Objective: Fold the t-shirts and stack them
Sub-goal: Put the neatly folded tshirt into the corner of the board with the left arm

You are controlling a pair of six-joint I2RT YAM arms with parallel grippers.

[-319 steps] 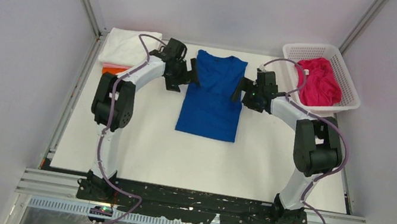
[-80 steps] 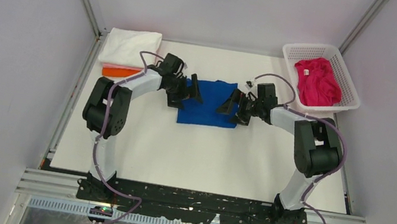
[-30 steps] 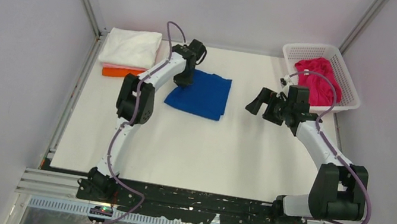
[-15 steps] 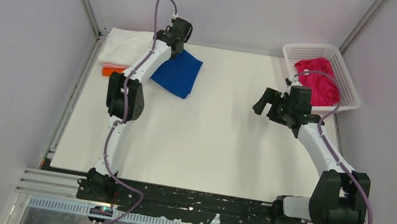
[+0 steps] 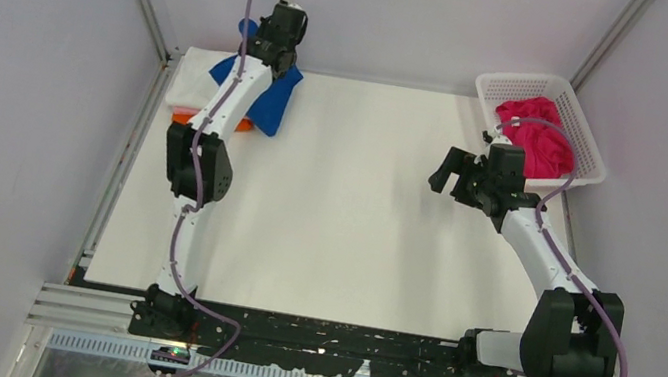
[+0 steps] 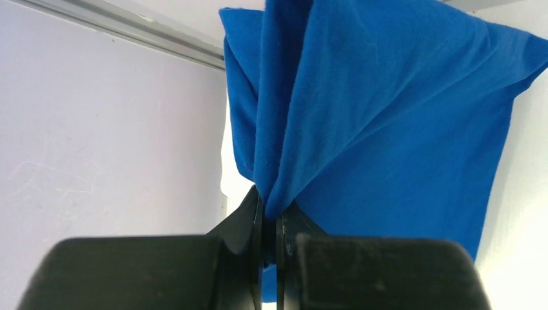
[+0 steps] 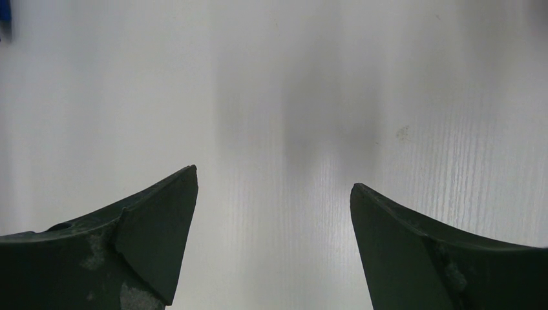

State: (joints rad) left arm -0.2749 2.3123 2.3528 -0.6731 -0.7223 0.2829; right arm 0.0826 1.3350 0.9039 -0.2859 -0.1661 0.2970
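Note:
The blue t-shirt [image 5: 273,106] hangs over the edge of the stack. My left gripper should next move it to the left in the top view, over the white t-shirt's uncovered part [image 5: 196,78], and let it go.
My left gripper [image 5: 268,55] is shut on a pinched edge of the folded royal blue t-shirt [image 5: 273,106] and holds it up at the far left corner. The shirt hangs partly over the stack there: a white t-shirt [image 5: 188,76] on top, an orange t-shirt [image 5: 181,117] showing under it. In the left wrist view the blue t-shirt [image 6: 388,116] drapes from the closed left gripper [image 6: 269,219]. My right gripper [image 5: 444,171] hovers open over bare table, nothing between its fingers [image 7: 161,219]. A magenta t-shirt [image 5: 532,137] lies crumpled in the basket.
The white lattice basket [image 5: 527,79] stands at the far right corner, just behind my right wrist. The white tabletop [image 5: 345,221] is ringed by grey walls and metal frame posts. A rail [image 6: 129,26] runs along the wall close to my left gripper.
My left gripper has carried the blue t-shirt from the table's middle back and left to the stack in the corner, lifting it. My right arm drew back toward the basket and stays open.

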